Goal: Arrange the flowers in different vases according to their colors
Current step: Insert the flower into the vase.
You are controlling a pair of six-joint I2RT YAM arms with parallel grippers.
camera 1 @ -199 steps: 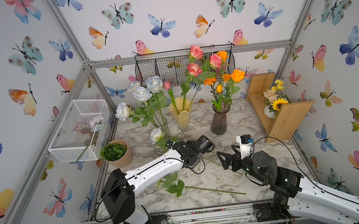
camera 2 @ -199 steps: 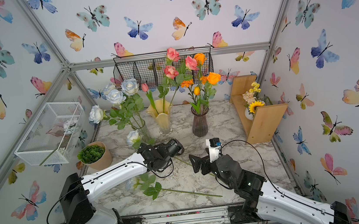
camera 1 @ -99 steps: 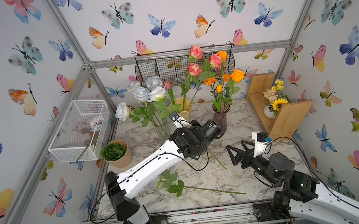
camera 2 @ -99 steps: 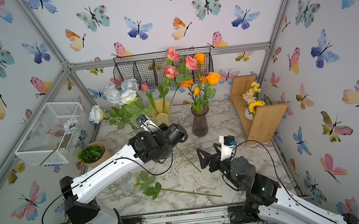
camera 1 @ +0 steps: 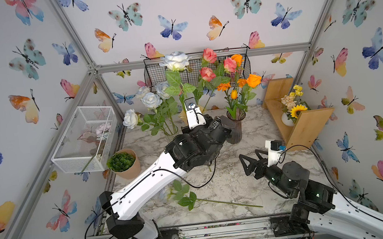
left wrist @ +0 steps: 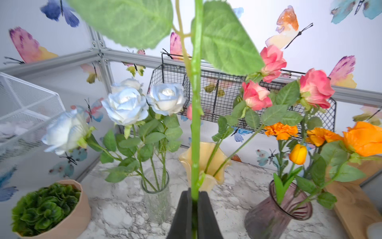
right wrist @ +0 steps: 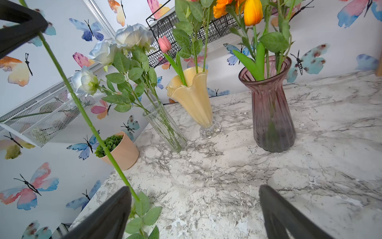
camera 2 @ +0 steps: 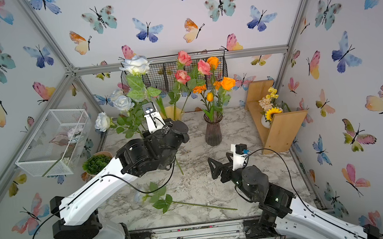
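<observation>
My left gripper should next rise and move outward over the clear glass vase (camera 1: 170,130) (left wrist: 157,192), which stands outward and below it, then go down and release the stem with matching white-blue roses.
My left gripper (left wrist: 194,198) is shut on the green stem of a white rose (camera 1: 174,61) and holds it upright, bloom high, in front of the vases. The clear glass vase (left wrist: 157,192) holds white-blue roses (left wrist: 126,105). The yellow vase (left wrist: 215,157) holds pink roses (left wrist: 256,96), and the purple vase (left wrist: 277,215) holds orange flowers (left wrist: 363,140). Another flower (camera 1: 218,202) lies flat on the table near the front, its bloom mostly under the left arm. My right gripper (camera 1: 248,154) hovers open and empty over the table's right half.
A tan pot of succulent (camera 1: 123,162) stands at the left edge below a white mesh basket (camera 1: 85,136) on the wall. A black wire basket (camera 1: 195,71) hangs on the back wall. A wooden shelf (camera 1: 302,118) with a sunflower bunch (camera 1: 293,107) is at the right.
The left arm has risen from the table with the white rose, swinging it upright and back toward the vases. The right arm has drawn back to the right, still open.
</observation>
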